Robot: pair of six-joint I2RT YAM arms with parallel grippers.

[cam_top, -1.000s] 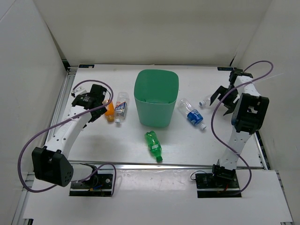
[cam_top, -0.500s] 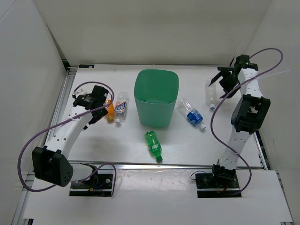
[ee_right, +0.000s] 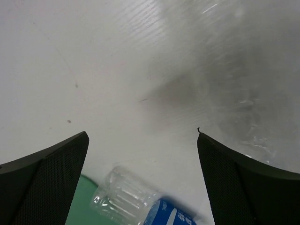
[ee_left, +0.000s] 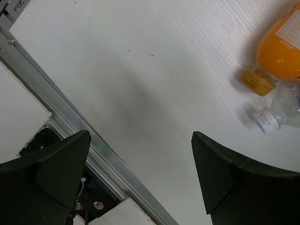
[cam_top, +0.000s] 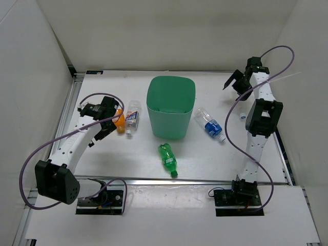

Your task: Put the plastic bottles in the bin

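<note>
The plain clear bottle lies below my right gripper, to its right in the top view. I shift that way next, back and down over its end with the cap (cam_top: 243, 111) (ee_right: 248, 126).
The mint-green bin (cam_top: 170, 105) stands upright mid-table. A green bottle (cam_top: 167, 159) lies in front of it. An orange bottle (cam_top: 119, 122) and a clear blue-label bottle (cam_top: 132, 118) lie to its left, and both show in the left wrist view, the orange bottle (ee_left: 276, 51) and the clear one's cap (ee_left: 265, 120). A second blue-label bottle (cam_top: 210, 124) lies to its right and shows in the right wrist view (ee_right: 140, 206). The plain clear bottle is mostly hidden. Only a small pale bit (cam_top: 242, 117) shows beside the right arm. My left gripper (cam_top: 102, 132) is open and empty, just left of the orange bottle. My right gripper (cam_top: 234, 86) is open and empty, raised at the back right.
An aluminium rail (ee_left: 56, 108) runs along the table's front edge in the left wrist view. White walls close in the back and both sides. The bin's edge (ee_right: 77, 211) shows at the bottom of the right wrist view.
My right gripper has swung up and back, and slightly to the left. The plain clear bottle it was next to no longer shows in the open. My left gripper has shifted slightly.
</note>
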